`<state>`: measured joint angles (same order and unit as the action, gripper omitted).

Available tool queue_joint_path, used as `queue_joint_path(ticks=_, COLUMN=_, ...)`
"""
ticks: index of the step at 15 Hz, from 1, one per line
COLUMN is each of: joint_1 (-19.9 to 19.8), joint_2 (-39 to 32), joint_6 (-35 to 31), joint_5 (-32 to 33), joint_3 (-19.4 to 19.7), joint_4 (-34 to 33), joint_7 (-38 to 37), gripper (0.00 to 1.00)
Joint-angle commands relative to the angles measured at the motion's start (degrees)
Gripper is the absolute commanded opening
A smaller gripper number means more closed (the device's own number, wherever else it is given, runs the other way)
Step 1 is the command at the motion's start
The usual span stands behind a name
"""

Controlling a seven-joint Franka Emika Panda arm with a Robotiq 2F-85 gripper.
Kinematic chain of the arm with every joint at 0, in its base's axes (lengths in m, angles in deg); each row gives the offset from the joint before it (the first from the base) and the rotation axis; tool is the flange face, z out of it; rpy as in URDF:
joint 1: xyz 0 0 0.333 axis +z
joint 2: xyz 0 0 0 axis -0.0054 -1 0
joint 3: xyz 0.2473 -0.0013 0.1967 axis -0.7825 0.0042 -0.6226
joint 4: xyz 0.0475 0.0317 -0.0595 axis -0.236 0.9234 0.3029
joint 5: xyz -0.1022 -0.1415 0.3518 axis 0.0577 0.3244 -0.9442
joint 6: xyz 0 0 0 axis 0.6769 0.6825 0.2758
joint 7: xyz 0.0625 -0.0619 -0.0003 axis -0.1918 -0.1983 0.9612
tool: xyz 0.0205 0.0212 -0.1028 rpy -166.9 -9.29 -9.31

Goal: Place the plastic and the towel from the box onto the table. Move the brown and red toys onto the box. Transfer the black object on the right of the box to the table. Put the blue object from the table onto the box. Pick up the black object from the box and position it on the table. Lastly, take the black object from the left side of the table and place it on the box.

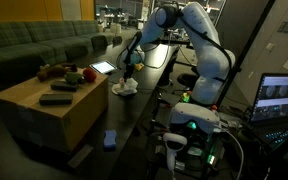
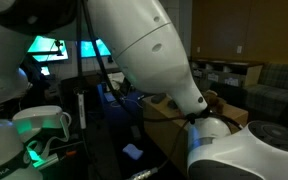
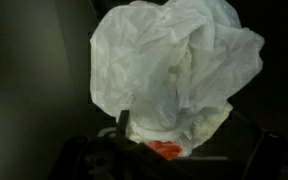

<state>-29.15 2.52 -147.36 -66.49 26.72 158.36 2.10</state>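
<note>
The far edge of the crumpled white plastic lies below my gripper between its open fingers, so I should move down onto it next and close my gripper.
The crumpled white plastic (image 3: 179, 60) fills the wrist view and lies on a pale towel (image 3: 209, 120) on the dark table. In an exterior view the two form a white heap (image 1: 124, 89) just right of the box (image 1: 44, 120). My gripper (image 1: 128, 70) hangs right above that heap. In the wrist view its fingers (image 3: 184, 142) stand wide apart either side of the heap's near edge, open. A brown toy (image 1: 48, 70), a red toy (image 1: 89, 74) and two flat black objects (image 1: 68, 85) (image 1: 54, 99) sit on the box. A blue object (image 1: 109, 140) lies on the table nearer the camera.
A tablet (image 1: 102, 68) lies on the table behind the heap. A dark flat object (image 1: 81, 156) lies below the box's near corner. A green sofa (image 1: 24, 45) stands behind the box. The arm (image 2: 154, 60) blocks most of the other exterior view; the blue object (image 2: 132, 151) shows there.
</note>
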Motion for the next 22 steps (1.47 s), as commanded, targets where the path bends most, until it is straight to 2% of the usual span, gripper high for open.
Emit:
queue_joint_path(ticks=1, joint_1=0.61, joint_2=-5.13, joint_6=-0.81, joint_5=4.8, joint_3=1.85, joint_4=-5.95, joint_7=-5.02, gripper=1.0)
queue_joint_path(ticks=6, joint_1=1.53, joint_2=-9.65, joint_6=-1.91, joint_5=10.35, joint_3=3.5, joint_4=-10.26, joint_7=-10.54, gripper=0.98)
queue_joint_path(ticks=7, joint_1=1.86, joint_2=-10.42, joint_6=-2.36, joint_5=11.21, joint_3=3.85, joint_4=-10.97, joint_7=-11.81, gripper=0.74)
queue_joint_path(ticks=8, joint_1=2.01, joint_2=-11.02, joint_6=-2.41, joint_5=12.03, joint_3=4.11, joint_4=-11.68, joint_7=-12.75, gripper=0.74)
queue_joint_path(ticks=9, joint_1=2.52, joint_2=-11.72, joint_6=-2.74, joint_5=12.79, joint_3=4.74, joint_4=-12.34, joint_7=-13.99, gripper=0.69)
queue_joint_path(ticks=13, joint_1=2.78, joint_2=-12.84, joint_6=-1.19, joint_5=14.25, joint_3=4.81, joint_4=-13.97, joint_7=-15.84, gripper=0.38)
queue_joint_path(ticks=17, joint_1=0.15, joint_2=-11.3, joint_6=4.11, joint_5=13.09, joint_3=1.07, joint_4=-12.9, joint_7=-12.98, gripper=0.08)
queue_joint_path(ticks=19, joint_1=-0.44, joint_2=-10.67, joint_6=6.65, joint_5=12.63, joint_3=0.07, joint_4=-11.7, joint_7=-12.36, gripper=0.0)
queue_joint_path(ticks=22, joint_1=-1.31, joint_2=-10.04, joint_6=9.43, joint_5=11.98, joint_3=-1.22, joint_4=-10.19, joint_7=-11.68, gripper=0.02)
